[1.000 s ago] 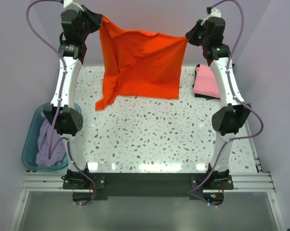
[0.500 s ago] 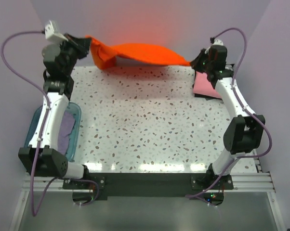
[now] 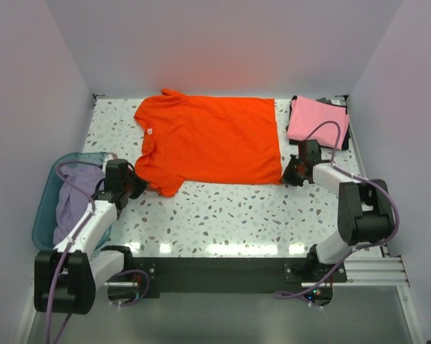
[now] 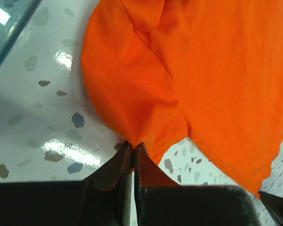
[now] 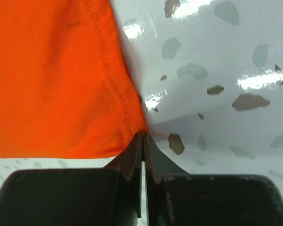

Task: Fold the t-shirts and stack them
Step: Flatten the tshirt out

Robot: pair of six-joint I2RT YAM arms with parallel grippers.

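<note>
My left gripper should next pull the near sleeve of the orange-red t-shirt back, low over the table, and then let it go, because the orange-red t-shirt is against the far edge of the table.
The orange-red t-shirt (image 3: 212,140) lies spread flat across the far middle of the table, collar to the left. My left gripper (image 3: 138,186) is shut on its near sleeve (image 4: 132,99), low at the table. My right gripper (image 3: 287,177) is shut on its near hem corner (image 5: 132,123), also low. The pink t-shirt (image 3: 316,120) lies folded at the far right. The pale lavender t-shirt (image 3: 74,202) sits crumpled in the teal basin at the left.
The teal plastic basin (image 3: 45,215) stands at the table's left edge beside my left arm. A dark pad (image 3: 344,135) shows under the pink shirt. Walls close the back and both sides. A black bar (image 3: 230,215) runs along the front.
Both arms swung down and toward the near side, laying the orange-red shirt from hanging in the air to flat on the table. Both grippers still hold it.
</note>
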